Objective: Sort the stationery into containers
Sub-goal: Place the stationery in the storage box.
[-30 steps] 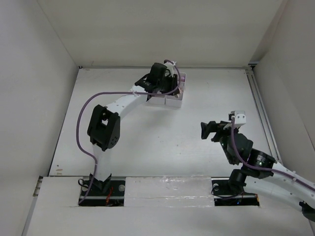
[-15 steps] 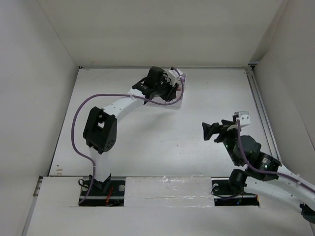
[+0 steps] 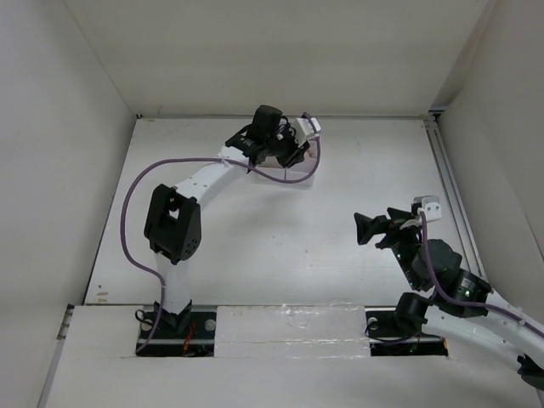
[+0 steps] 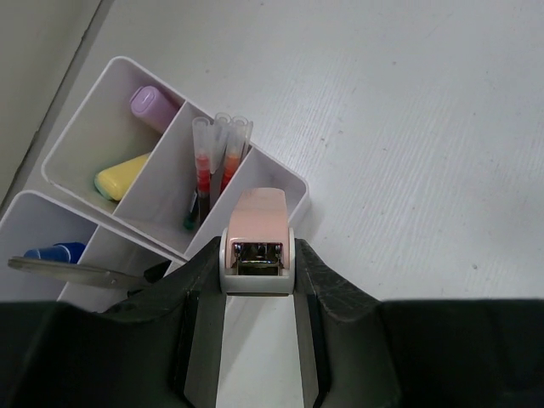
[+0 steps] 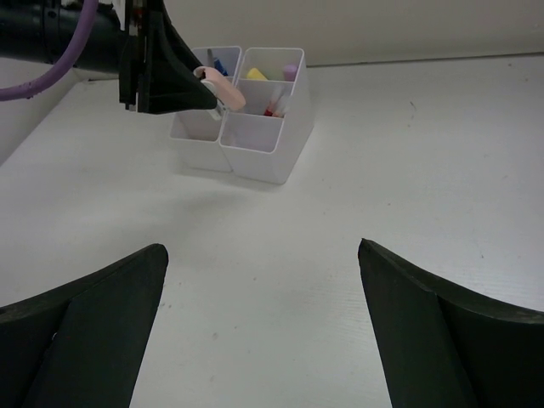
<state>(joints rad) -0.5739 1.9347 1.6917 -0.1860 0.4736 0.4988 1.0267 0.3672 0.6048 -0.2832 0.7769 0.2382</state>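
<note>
I need to bring my left gripper down into the near section of the organizer tray beside the red pens, which is empty, and release the pink and white stapler-like item there.
The white organizer tray (image 4: 289,183) stands at the table's back; it also shows in the right wrist view (image 5: 255,144) and, mostly covered by the left arm, in the top view (image 3: 311,172). Its compartments hold a purple highlighter (image 4: 151,106), a yellow highlighter (image 4: 123,174), red pens (image 4: 208,166), a blue-capped marker (image 4: 53,252) and scissors (image 4: 76,272). My left gripper (image 4: 255,259) is shut on a small pink and white stapler-like item (image 4: 257,234) and holds it above the tray's near compartment. My right gripper (image 5: 263,280) is open and empty over bare table.
The enclosure's back wall runs just behind the tray (image 3: 280,59). A rail (image 3: 450,195) runs along the table's right edge. The left arm's purple cable (image 3: 136,187) loops over the left half of the table.
The left gripper has turned and lifted over the tray with the pink and white item in it. The right arm has drawn back slightly to the right and nearer.
</note>
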